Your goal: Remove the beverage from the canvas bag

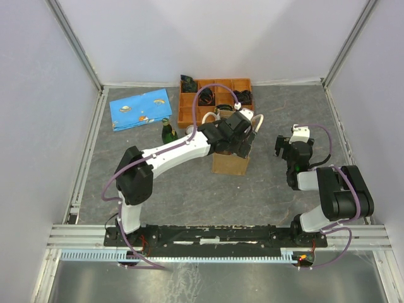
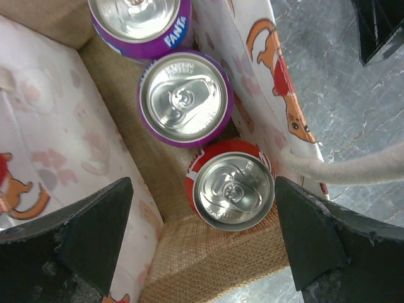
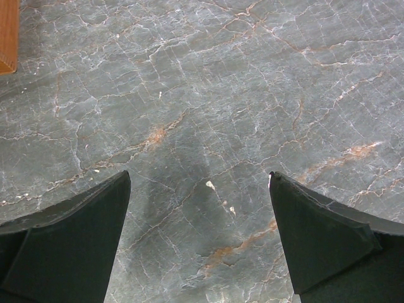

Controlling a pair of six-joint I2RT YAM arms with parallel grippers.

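Note:
The left gripper will next go down into the bag, around the sides of the red can [image 2: 232, 187].
The tan canvas bag [image 1: 228, 163] stands mid-table with cream handles [image 1: 258, 120]. My left gripper [image 1: 243, 136] hovers over its open mouth, jaws open and empty. In the left wrist view [image 2: 202, 208] I look down into the bag [image 2: 208, 259]: a red can [image 2: 232, 187] stands upright at the near corner between my open fingers, a purple can [image 2: 184, 99] behind it, and a purple Fanta can [image 2: 142, 25] further back. My right gripper [image 1: 283, 146] is to the right of the bag, open and empty over bare table [image 3: 199, 189].
An orange compartment tray [image 1: 214, 101] with dark items stands behind the bag. A green bottle [image 1: 167, 131] stands left of the bag. A blue patterned cloth [image 1: 141, 108] lies at the back left. White walls ring the grey marbled table [image 1: 265, 189].

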